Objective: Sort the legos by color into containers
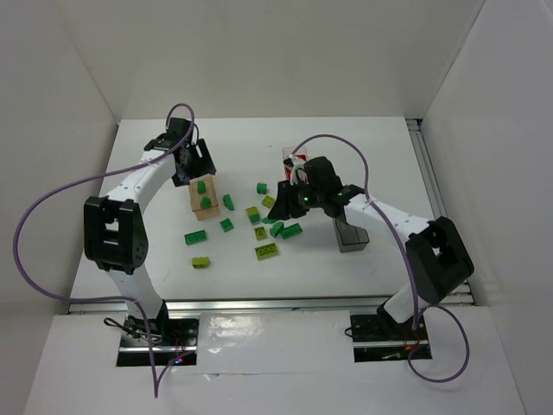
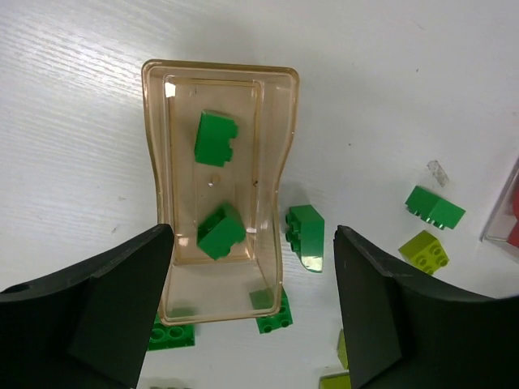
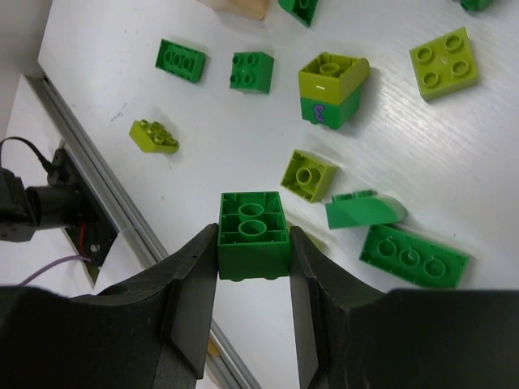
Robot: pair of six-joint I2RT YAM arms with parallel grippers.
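My right gripper has the light tan box (image 1: pixel 197 213) to its left in the top view, so it next needs to go past the lime-on-green stack and let go over the box.
My left gripper (image 1: pixel 194 169) (image 2: pixel 253 243) is open and empty, hovering over the far end of the light tan box (image 1: pixel 197 213) (image 2: pixel 159 186). Two dark green bricks (image 2: pixel 216 138) (image 2: pixel 220 232) lie in that box. My right gripper (image 1: pixel 287 206) (image 3: pixel 253 243) is shut on a dark green two-by-three curved brick (image 3: pixel 253 235), held stud-side down above the table. Under it lie loose bricks: a lime-on-green stack (image 3: pixel 331 91), a lime square (image 3: pixel 443 62), a small lime brick (image 3: pixel 308 174), a green bar (image 3: pixel 413 255) and a green sloped brick (image 3: pixel 362 210).
A clear box (image 1: pixel 292 162) with red bricks stands at the back centre. The dark grey box (image 1: pixel 352 235) stands right of the pile, under my right forearm. More green (image 1: pixel 195 237) and lime (image 1: pixel 201 261) bricks lie left of the pile. A metal rail (image 3: pixel 89 170) marks the table's near edge.
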